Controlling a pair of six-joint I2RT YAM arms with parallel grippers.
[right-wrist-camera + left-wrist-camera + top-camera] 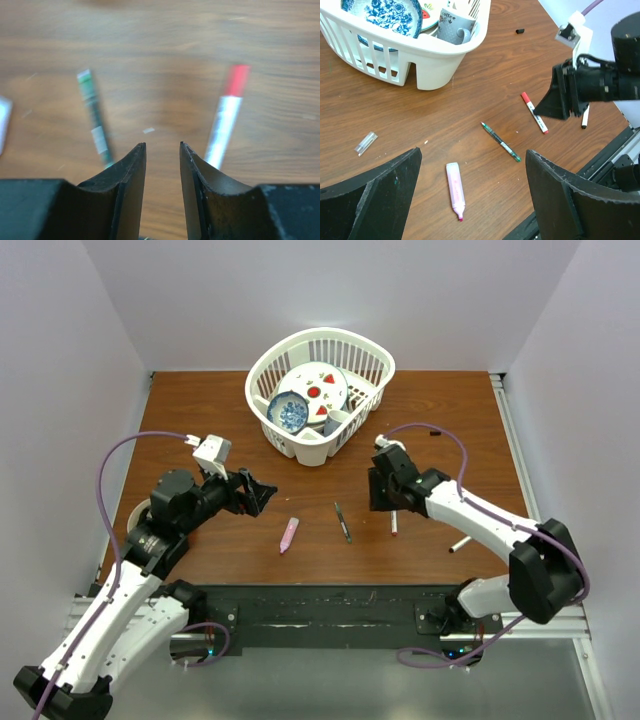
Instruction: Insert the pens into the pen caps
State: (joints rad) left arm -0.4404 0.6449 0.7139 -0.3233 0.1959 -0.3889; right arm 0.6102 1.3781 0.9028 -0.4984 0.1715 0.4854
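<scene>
The robot's right gripper will next lower across and back onto the dark green pen's near end, as that end is below the gripper and to its left in the top view.
A stubby pink marker (pixel 289 534) lies uncapped on the brown table, and below my left gripper in the left wrist view (pixel 455 190). A thin dark green pen (pixel 342 522) lies to its right. A white pen with red ends (pixel 394 523) lies beside my right gripper (pixel 383 502), whose jaws stand slightly apart and empty just above the table (pixel 162 145), between the dark pen (pixel 95 117) and the white pen (pixel 225 117). Another white pen (pixel 460 544) lies far right. My left gripper (pixel 262 495) is wide open and empty. A black cap (pixel 520 31) and a pale clear cap (pixel 366 143) lie apart.
A white dish basket (pixel 300 445) with plates, a blue bowl and a mug stands at the back centre. The table's front edge with the black arm mount (pixel 320 615) runs close in front of the pens. A white round object (pixel 140 515) sits under my left arm.
</scene>
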